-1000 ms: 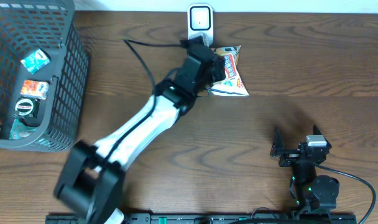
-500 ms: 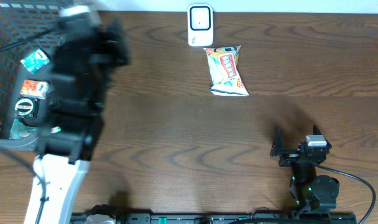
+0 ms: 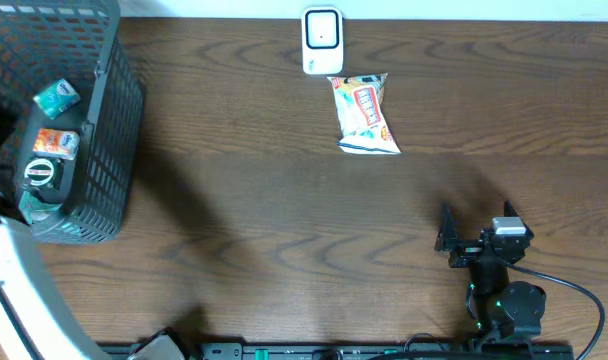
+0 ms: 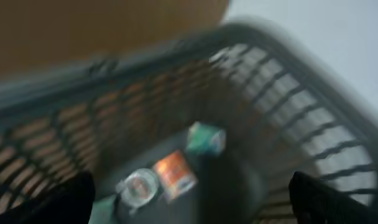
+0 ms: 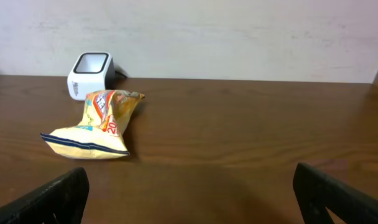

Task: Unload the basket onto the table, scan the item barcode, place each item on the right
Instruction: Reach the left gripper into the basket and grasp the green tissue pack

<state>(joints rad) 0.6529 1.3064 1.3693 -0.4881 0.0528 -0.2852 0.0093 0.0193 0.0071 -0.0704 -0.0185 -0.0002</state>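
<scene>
The pale green pack beside the round can lies deep below the basket's rim, so the robot's open left gripper needs to go down into the basket (image 4: 288, 106), onto the pack, next.
A yellow snack bag (image 3: 365, 113) lies flat on the table just in front of the white barcode scanner (image 3: 322, 40); the right wrist view shows the bag (image 5: 92, 127) and scanner (image 5: 92, 74) too. My left gripper (image 4: 192, 208) hangs open over the grey mesh basket (image 4: 288, 106), nothing between its fingers. That blurred view looks down on a teal pack (image 4: 206, 138), an orange pack (image 4: 175, 174) and a round can (image 4: 139, 186) inside. My right gripper (image 3: 476, 224) rests open at the near right, well short of the bag.
The basket (image 3: 119, 110) stands at the table's far left corner with several small items in it. A white link of the left arm (image 3: 24, 300) crosses the near left corner. A cable trails from the right arm base (image 3: 569, 290).
The left arm has swung from the scanner leftward to over the basket, leaving the snack bag on the table, and its jaws have opened. The right arm has not moved.
</scene>
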